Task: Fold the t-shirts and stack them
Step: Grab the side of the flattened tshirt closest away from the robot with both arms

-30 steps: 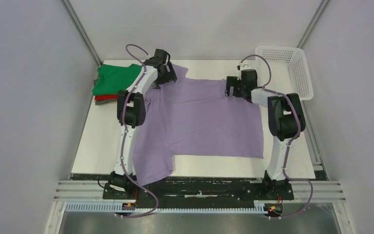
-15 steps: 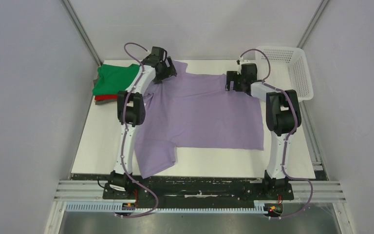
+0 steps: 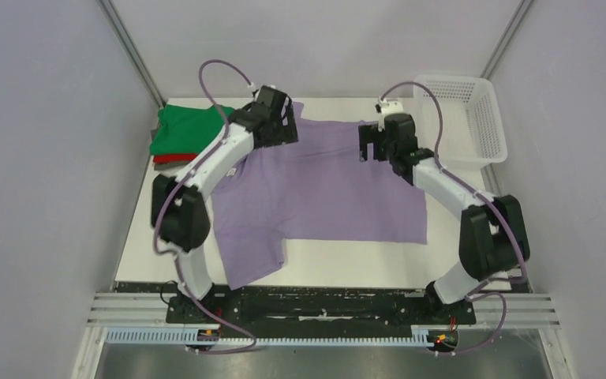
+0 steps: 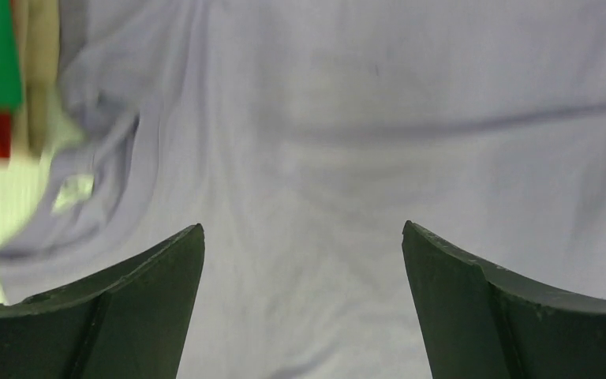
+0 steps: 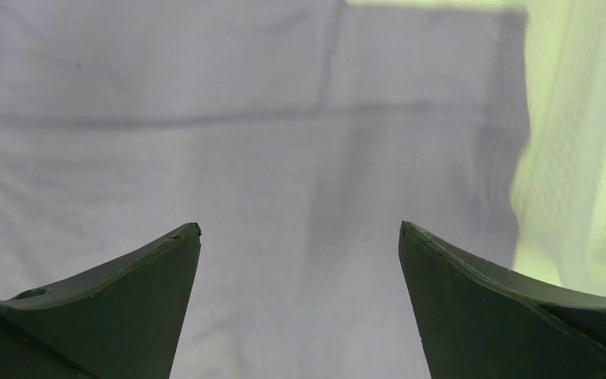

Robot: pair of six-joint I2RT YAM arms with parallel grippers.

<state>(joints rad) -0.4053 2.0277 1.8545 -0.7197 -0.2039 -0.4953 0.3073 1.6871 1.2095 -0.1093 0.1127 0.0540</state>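
I need to move my left gripper back and down toward the near table edge, onto the near sleeve's hem (image 3: 248,281), as that sleeve sticks out from the shirt's body.
A lilac t-shirt (image 3: 323,189) lies spread flat across the white table, one sleeve hanging toward the near edge. It fills the left wrist view (image 4: 347,126) and the right wrist view (image 5: 245,142). My left gripper (image 3: 284,134) is open above the shirt's far left part, empty. My right gripper (image 3: 369,146) is open above the shirt's far right part, empty. A folded green t-shirt (image 3: 188,128) lies on a red one (image 3: 172,159) at the far left, with a dark one barely showing beneath.
A white mesh basket (image 3: 465,110) stands at the far right corner. Bare white table (image 3: 339,264) shows in front of the shirt. Grey walls enclose the table on three sides.
Both arms have bent outward at the elbows. The left gripper has moved right and the right gripper left and nearer, both over the shirt. The shirt's far edge now lies flat.
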